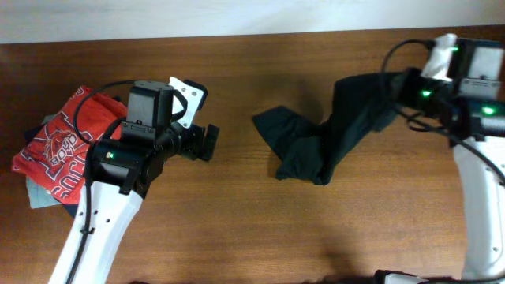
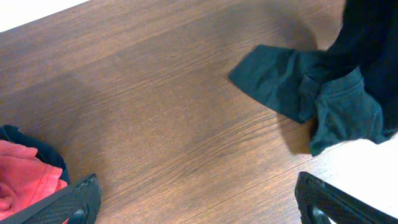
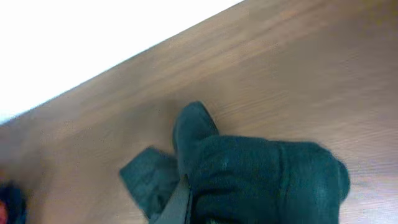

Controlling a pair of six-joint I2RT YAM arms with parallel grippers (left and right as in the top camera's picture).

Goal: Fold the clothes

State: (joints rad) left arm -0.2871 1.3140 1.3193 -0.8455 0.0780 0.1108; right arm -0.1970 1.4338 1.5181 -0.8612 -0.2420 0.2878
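Observation:
Next I need to swing my right gripper up, then open it while it is still high to drop the raised end onto the bare wood below, to spread the crumpled garment.
The dark navy-black garment (image 1: 327,134) lies crumpled at the table's middle right, one end lifted up toward the right arm. My right gripper (image 1: 406,87) is shut on that raised end; in the right wrist view the cloth (image 3: 261,180) bunches over the fingers and hides them. My left gripper (image 1: 207,142) is open and empty, left of the garment and apart from it. In the left wrist view the garment (image 2: 323,99) sits at the upper right, beyond the open fingers (image 2: 199,202).
A red shirt with white lettering (image 1: 67,146) lies on grey and navy folded garments at the table's left edge, under the left arm. It also shows in the left wrist view (image 2: 25,177). Bare wood (image 1: 260,213) spans the front.

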